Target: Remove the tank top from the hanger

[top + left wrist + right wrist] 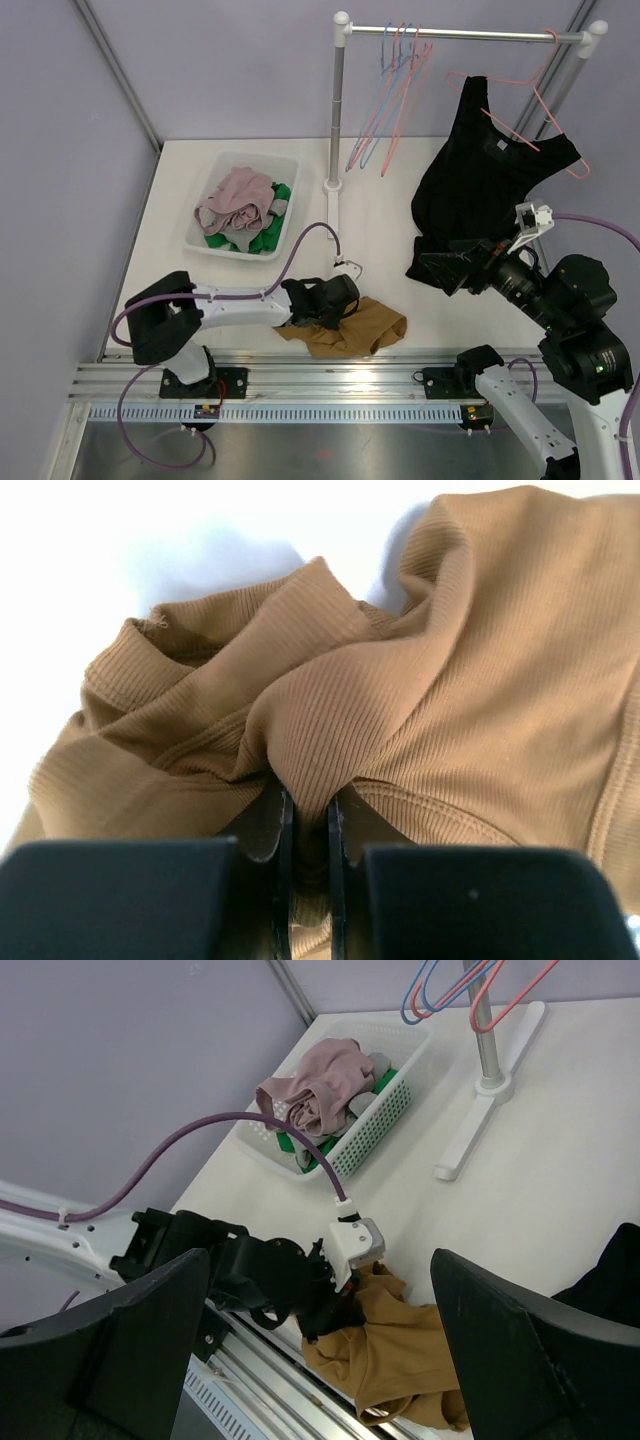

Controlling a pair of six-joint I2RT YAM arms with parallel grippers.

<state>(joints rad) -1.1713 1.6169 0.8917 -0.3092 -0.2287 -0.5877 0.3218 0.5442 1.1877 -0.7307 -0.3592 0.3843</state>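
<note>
My left gripper should next lift the brown garment and swing it outward over the white basket to release it there, because that basket already has clothes in it.
A black tank top (490,170) hangs on a pink hanger (540,100) from the rack's rail (460,33) at the back right. My right gripper (437,270) is open and empty, its jaws wide apart, held up in front of the tank top and clear of it; in the right wrist view (320,1260) only a black edge of the tank top (620,1285) shows at the right. My left gripper (335,318) is shut on a fold of a brown ribbed garment (420,680) lying on the table near the front edge (365,328).
A white basket (285,165) of pink, green and grey clothes stands at the back left. Several empty pink and blue hangers (390,90) hang on the rail. The rack's post and foot (335,200) stand mid-table. A metal rail (350,375) runs along the near edge.
</note>
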